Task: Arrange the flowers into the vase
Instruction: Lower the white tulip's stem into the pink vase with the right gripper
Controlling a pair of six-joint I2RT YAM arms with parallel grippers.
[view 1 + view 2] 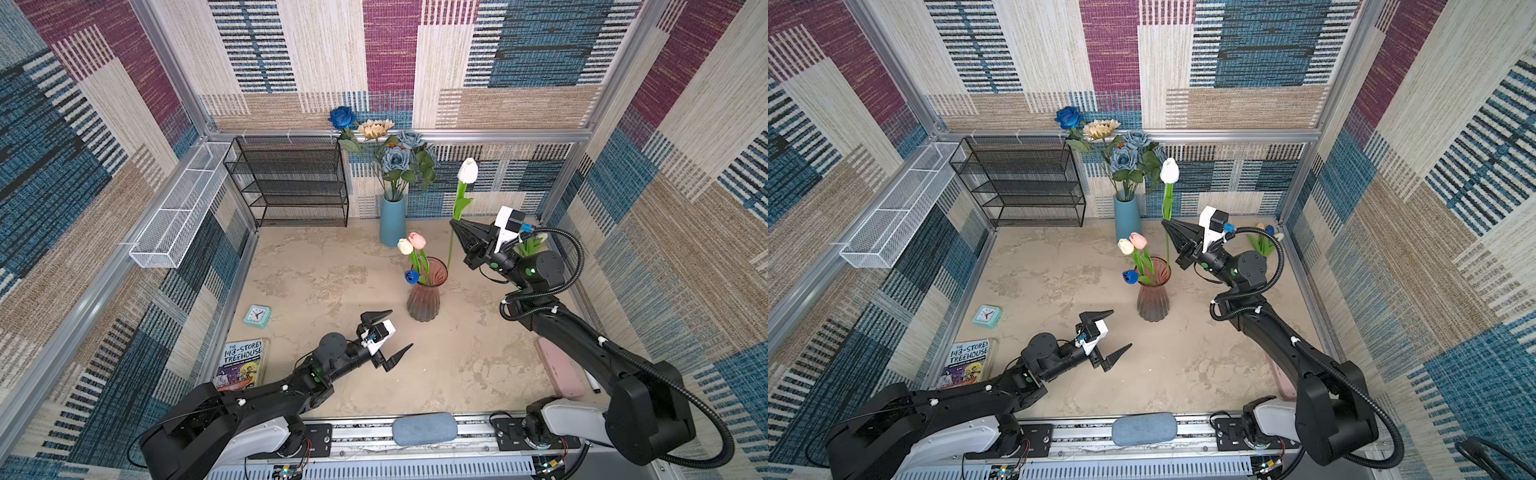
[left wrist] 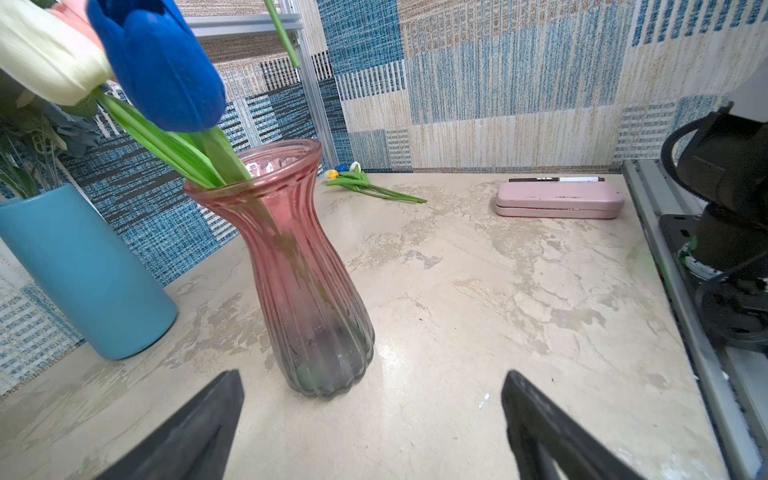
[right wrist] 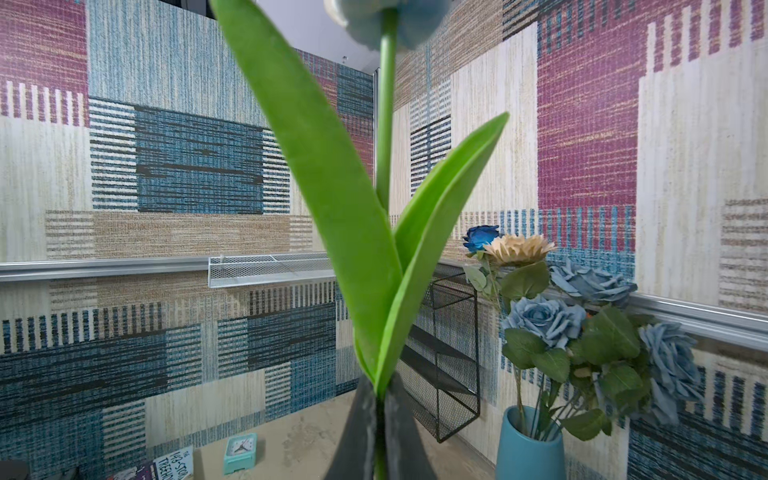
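Observation:
The right gripper moves over the free part of the vase's opening [image 1: 437, 269] next and lowers to release the white tulip's stem, since that opening lies below it.
A pink ribbed glass vase [image 1: 424, 295] [image 1: 1153, 291] [image 2: 299, 270] stands mid-table and holds a cream, a pink and a blue tulip [image 1: 411, 276]. My right gripper [image 1: 455, 224] [image 1: 1166, 224] [image 3: 378, 390] is shut on the stem of a white tulip [image 1: 468, 170] [image 1: 1169, 170], held upright. In both top views the stem's lower end hangs just right of the vase mouth. My left gripper [image 1: 401, 328] [image 1: 1121, 328] [image 2: 372, 374] stands open and empty in front of the vase base. Loose tulips [image 1: 532, 245] [image 2: 361, 178] lie at the back right corner.
A blue vase [image 1: 392, 220] [image 3: 530, 444] with roses and a sunflower stands at the back wall beside a black mesh rack [image 1: 291, 183]. A teal clock [image 1: 257, 316] and a book [image 1: 241, 365] lie left. A pink case [image 1: 559, 365] and a marker [image 1: 592, 382] lie right.

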